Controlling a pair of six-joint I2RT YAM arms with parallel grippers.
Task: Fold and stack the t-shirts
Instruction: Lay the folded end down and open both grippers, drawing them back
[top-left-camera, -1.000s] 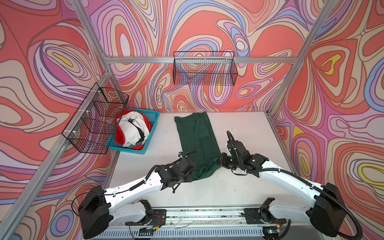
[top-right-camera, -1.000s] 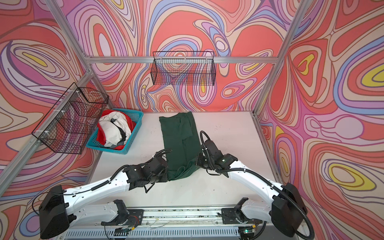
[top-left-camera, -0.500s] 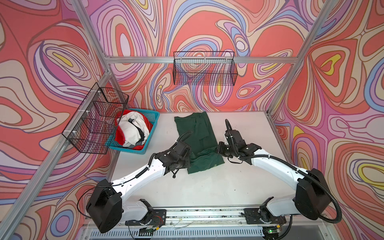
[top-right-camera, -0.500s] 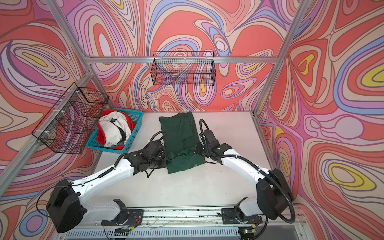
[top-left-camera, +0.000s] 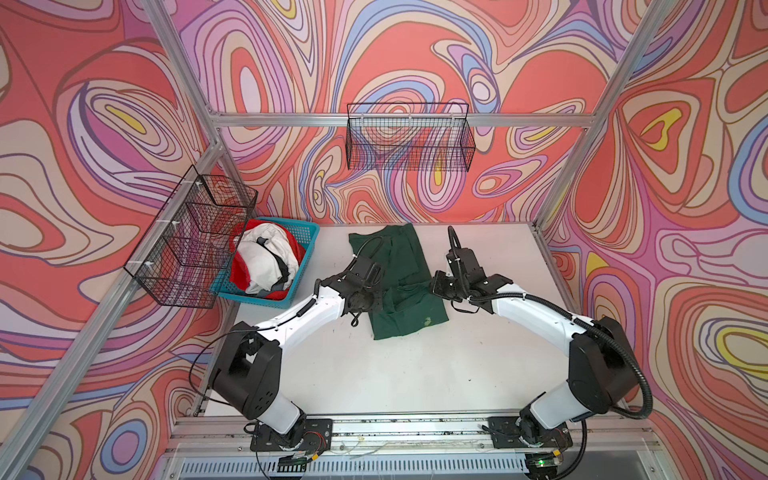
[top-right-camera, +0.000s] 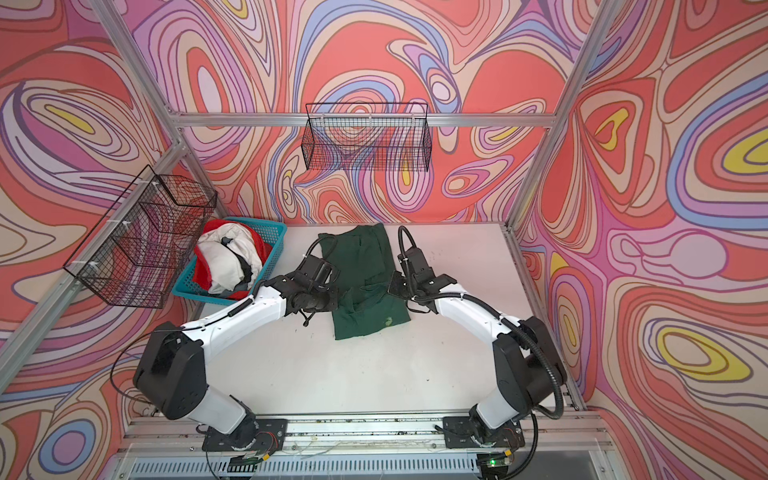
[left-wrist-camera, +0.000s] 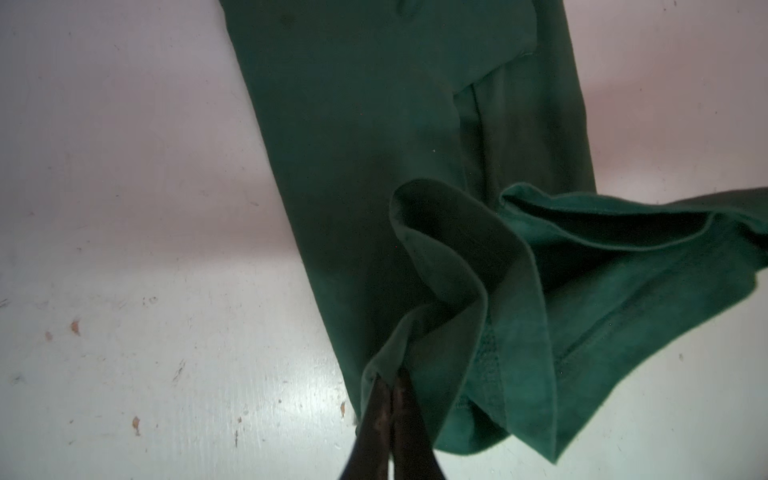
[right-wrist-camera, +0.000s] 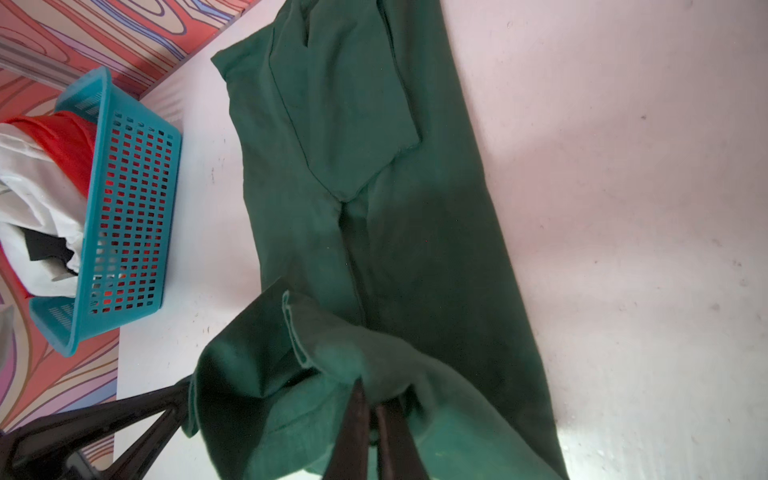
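Note:
Next I should move my right gripper outward and down onto the dark green t-shirt's edge away from the basket (top-left-camera: 423, 270) (right-wrist-camera: 470, 190) to release the t-shirt's hem, since the raised cloth hangs slack.
A dark green t-shirt (top-left-camera: 399, 257) (top-right-camera: 365, 257) lies as a long strip on the white table (top-left-camera: 415, 374), running from the back edge toward the front. Its near end is lifted and doubled back over the middle. My left gripper (top-left-camera: 376, 293) (left-wrist-camera: 390, 378) is shut on the hem at the strip's left side. My right gripper (top-left-camera: 434, 286) (right-wrist-camera: 370, 392) is shut on the hem at its right side. The raised cloth hangs slack between them. More t-shirts (top-left-camera: 266, 262), white and red, are bunched in the blue basket (top-left-camera: 309, 249).
The blue basket (top-right-camera: 275, 249) (right-wrist-camera: 129, 187) stands at the table's back left. A black wire rack (top-left-camera: 187, 241) hangs on the left wall, another wire basket (top-left-camera: 409, 137) on the back wall. Bare table lies in front of the shirt and to its right.
Both grippers have moved from the front toward the back, carrying the shirt's near hem up and over its middle. The fold now lies farther toward the back.

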